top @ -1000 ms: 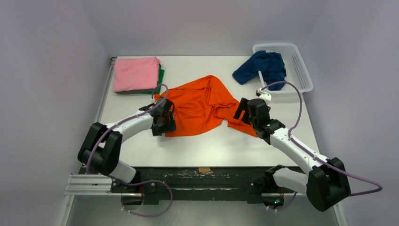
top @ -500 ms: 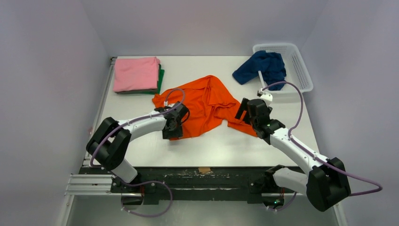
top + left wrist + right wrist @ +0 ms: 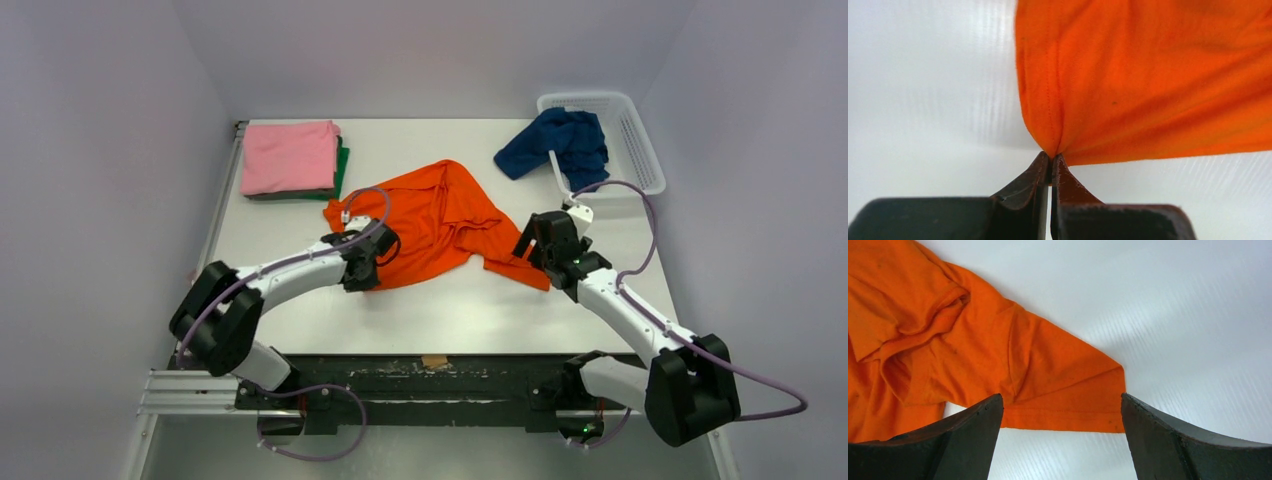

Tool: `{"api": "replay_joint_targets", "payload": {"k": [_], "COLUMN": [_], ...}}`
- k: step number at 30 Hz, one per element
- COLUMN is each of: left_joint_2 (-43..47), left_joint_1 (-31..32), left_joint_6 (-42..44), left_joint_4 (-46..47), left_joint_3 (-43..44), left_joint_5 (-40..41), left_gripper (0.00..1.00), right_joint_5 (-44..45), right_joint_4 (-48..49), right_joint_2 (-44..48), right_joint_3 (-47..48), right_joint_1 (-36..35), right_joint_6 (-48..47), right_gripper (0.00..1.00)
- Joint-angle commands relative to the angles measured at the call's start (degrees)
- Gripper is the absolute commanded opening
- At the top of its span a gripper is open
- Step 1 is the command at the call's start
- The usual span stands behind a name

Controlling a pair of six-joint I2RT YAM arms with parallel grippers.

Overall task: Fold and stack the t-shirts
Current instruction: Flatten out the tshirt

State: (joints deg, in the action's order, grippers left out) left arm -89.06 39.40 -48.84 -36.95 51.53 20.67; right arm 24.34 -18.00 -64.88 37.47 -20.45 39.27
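Observation:
The robot's right gripper is still hovering with open fingers and needs to go down and back toward the base onto the sleeve hem's outer corner [image 3: 541,285] [image 3: 1113,422], because that corner is below and back.
An orange t-shirt [image 3: 430,225] lies crumpled in the middle of the table. My left gripper [image 3: 1052,158] is shut on the shirt's near left hem [image 3: 1048,135], pinching a fold of cloth. My right gripper [image 3: 1060,402] hovers open just over the near edge of the orange sleeve [image 3: 1068,390] at the shirt's right end, one finger at each side of the sleeve hem. A folded pink t-shirt [image 3: 290,157] rests on a dark green one [image 3: 342,165] at the back left. A navy t-shirt [image 3: 555,143] hangs half out of the basket.
A white mesh basket [image 3: 630,140] stands at the back right corner. White tabletop [image 3: 450,310] runs between the orange shirt and the arm bases. Grey walls close in the left, back and right.
My left gripper moved right along the shirt's near edge and closed on the hem. My right gripper shifted slightly right and nearer, staying open.

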Motion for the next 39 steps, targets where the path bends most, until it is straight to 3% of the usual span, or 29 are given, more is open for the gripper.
{"api": "replay_joint_targets", "payload": {"k": [1,7,10,17,20,32,39], "left_joint_2": [11.1,23.8,28.1,32.2,32.6,31.8,31.4], "left_joint_1": [-3.4,-12.5,-13.6,-13.9,-13.8,-13.8,-13.9], "left_joint_6": [1.5,3.9,3.5,4.2,3.9,3.8,3.8], "left_joint_4": [1.1,3.0,1.0,2.1,1.9,2.6,2.4], "left_joint_3": [-3.6,-9.7,-10.3,-10.7,-11.5,-12.1,-11.8], "left_joint_5": [8.0,7.6,10.6,6.9,6.8,5.8,6.2], "left_gripper": [0.0,0.0,0.0,0.0,0.0,0.0,0.0], "right_joint_5": [-3.9,-13.7,-11.9,-8.0,-5.1,-3.6,-5.5], "right_joint_4": [-4.7,-8.9,-13.9,-17.7,-18.6,-13.5,-14.4], "right_joint_2": [0.9,3.2,3.4,-4.5,-8.5,-17.6,-14.2], "right_joint_3": [0.0,-1.5,-1.3,0.5,1.1,1.7,-3.0], "right_joint_1": [0.7,-0.1,-2.8,-21.3,-24.9,-24.3,-21.4], "right_joint_6": [2.9,-3.3,-4.3,0.6,0.8,3.9,7.2], "right_gripper": [0.84,0.77,0.76,0.71,0.69,0.59,0.58]}}
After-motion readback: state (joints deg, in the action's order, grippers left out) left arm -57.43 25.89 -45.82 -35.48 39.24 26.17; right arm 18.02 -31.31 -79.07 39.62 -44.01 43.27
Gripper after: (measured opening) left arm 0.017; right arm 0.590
